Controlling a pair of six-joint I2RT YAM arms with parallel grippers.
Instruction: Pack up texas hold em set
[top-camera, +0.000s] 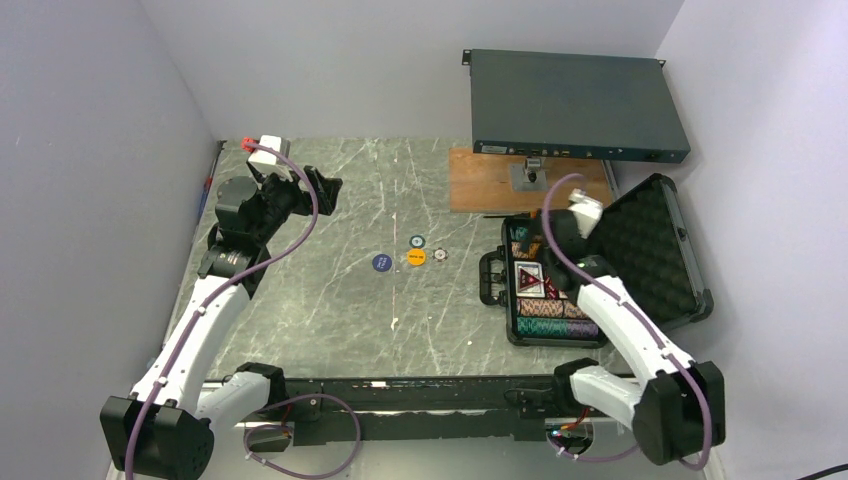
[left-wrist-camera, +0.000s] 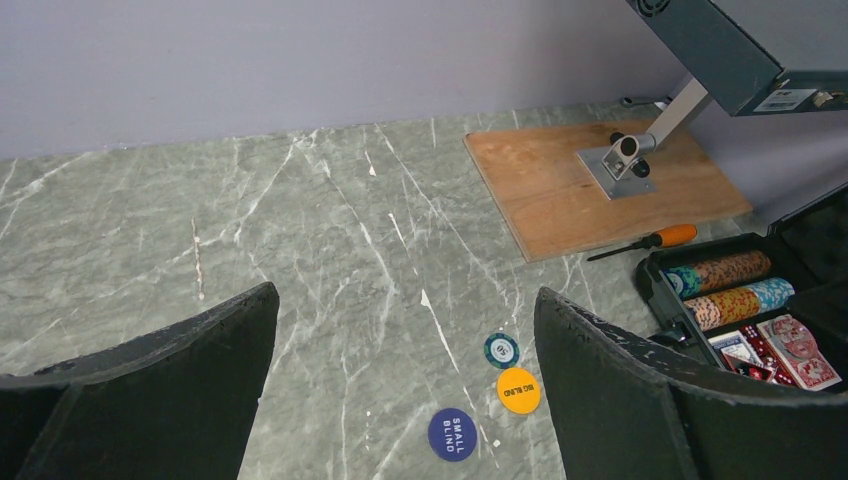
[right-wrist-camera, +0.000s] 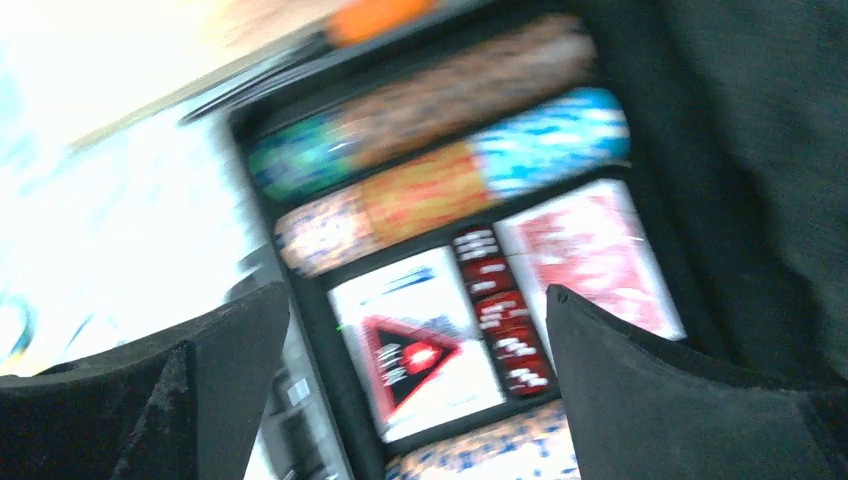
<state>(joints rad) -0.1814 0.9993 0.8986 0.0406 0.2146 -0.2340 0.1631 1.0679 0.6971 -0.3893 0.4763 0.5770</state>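
I need to move my right gripper to the left in the top view and down around the yellow button (top-camera: 416, 256) next, then close on the button's rim, because the button is outside the case (top-camera: 668, 262).
The black foam-lined case (top-camera: 668, 262) lies open at the right with chip rows (top-camera: 552, 308), card decks and red dice inside. The right wrist view, blurred, shows the chip rows (right-wrist-camera: 440, 120), a card deck with the red triangle (right-wrist-camera: 415, 350) and the dice (right-wrist-camera: 500, 320). On the table lie a blue button (top-camera: 381, 262), a yellow button (top-camera: 416, 256), a teal chip (top-camera: 416, 241) and another chip (top-camera: 439, 256). The left wrist view shows the blue (left-wrist-camera: 452, 433), yellow (left-wrist-camera: 518, 390) and teal (left-wrist-camera: 501, 350) ones. My left gripper (top-camera: 326, 192) is open and empty, far left. My right gripper (top-camera: 545, 262) is open above the case.
A large dark flat box with ports (top-camera: 575, 105) stands on a stand over a wooden board (top-camera: 480, 182) at the back. An orange-handled screwdriver (left-wrist-camera: 655, 240) lies between board and case. Grey walls close in left, back and right.
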